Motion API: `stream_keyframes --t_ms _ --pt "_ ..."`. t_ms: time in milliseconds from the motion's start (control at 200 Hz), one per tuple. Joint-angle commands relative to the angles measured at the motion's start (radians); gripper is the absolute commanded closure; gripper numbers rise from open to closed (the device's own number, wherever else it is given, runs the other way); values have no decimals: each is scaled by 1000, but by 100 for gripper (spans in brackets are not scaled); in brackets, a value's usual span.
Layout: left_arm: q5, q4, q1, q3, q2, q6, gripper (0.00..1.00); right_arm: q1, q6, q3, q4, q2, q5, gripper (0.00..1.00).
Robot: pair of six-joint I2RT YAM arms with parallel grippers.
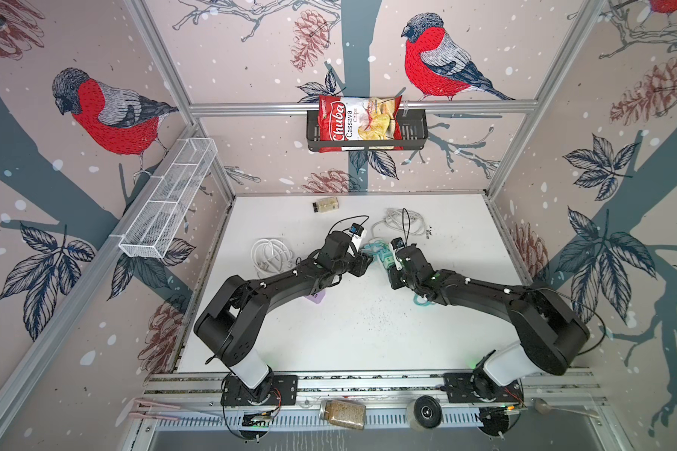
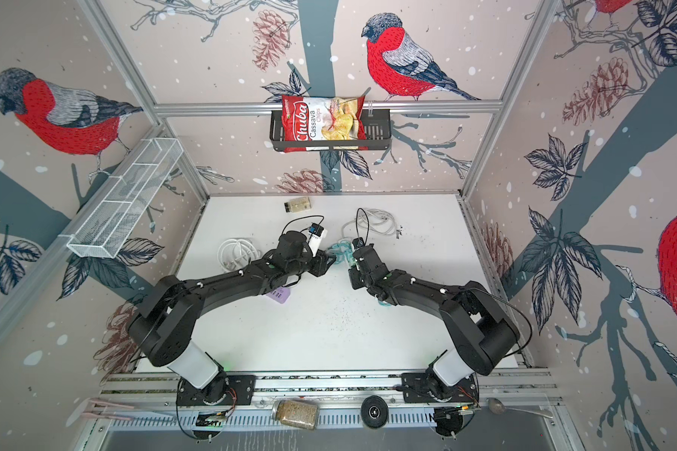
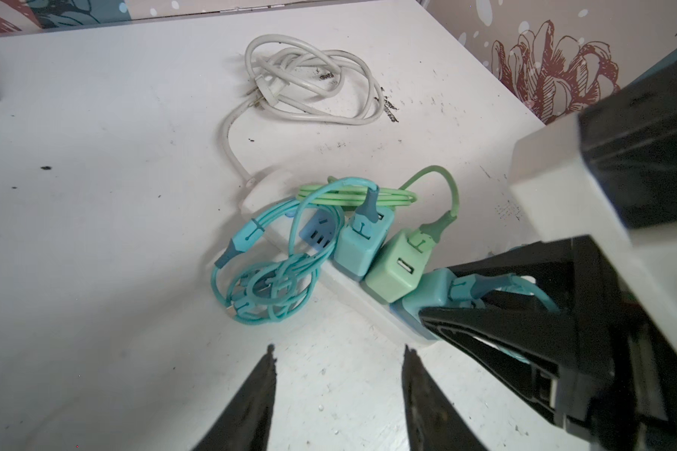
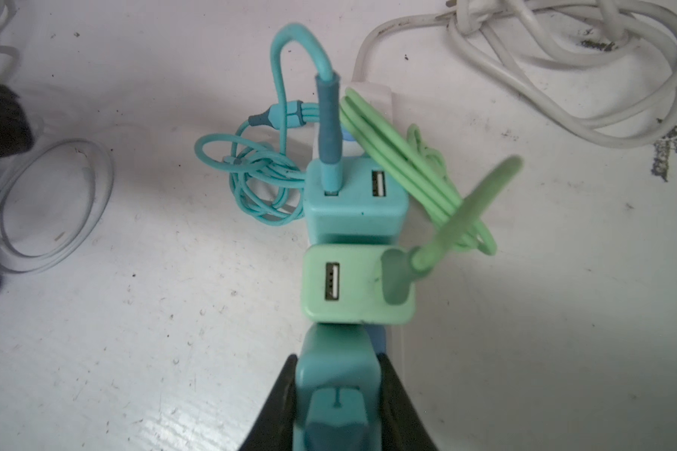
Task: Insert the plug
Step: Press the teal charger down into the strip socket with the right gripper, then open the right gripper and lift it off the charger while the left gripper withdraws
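The teal plug already stands on the power strip's end socket, so my right gripper will next push outward toward the green charger [image 1: 388, 261] [image 4: 357, 284], which stands outward of it, and let go of the plug.
A white power strip [image 3: 348, 289] lies on the table, with a teal charger [image 4: 352, 207] and a green charger [image 4: 352, 285] plugged in side by side. My right gripper [image 4: 337, 357] is shut on the plug [image 4: 339, 390], a second teal charger with a cable in it. This plug [image 3: 427, 291] stands on the strip's end socket, touching the green charger [image 3: 395, 273]; its prongs are hidden. My left gripper [image 3: 339, 347] hangs open over bare table just short of the strip, holding nothing. In both top views the two grippers [image 1: 368, 259] [image 1: 387, 265] face each other across the strip.
A teal cable coil [image 3: 262, 285] lies against the strip, and green cable [image 4: 407, 164] is draped over it. The strip's white cord [image 1: 405, 222] is bundled behind. Another white cable coil [image 1: 272, 255], a small jar [image 1: 325, 205] and a purple item [image 1: 315, 298] are on the table.
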Motion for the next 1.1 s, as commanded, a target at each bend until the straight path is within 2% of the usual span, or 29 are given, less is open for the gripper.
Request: stream_keyframes --t_ms 0,310,510,735,1096 --pt "-38 56 0 -19 -36 6 47 3 31 -11 -133 36 -33 100" --pt "-185 116 0 -137 -218 27 44 -2 54 198 -392 193 -4 100" --pt "-240 165 2 -207 -294 30 41 0 56 212 -350 258 -18 100" --pt "-256 153 4 -213 -316 47 40 2 70 245 -341 333 -40 100" --pt "-277 141 4 -241 -365 42 39 -2 60 433 -578 416 -16 100"
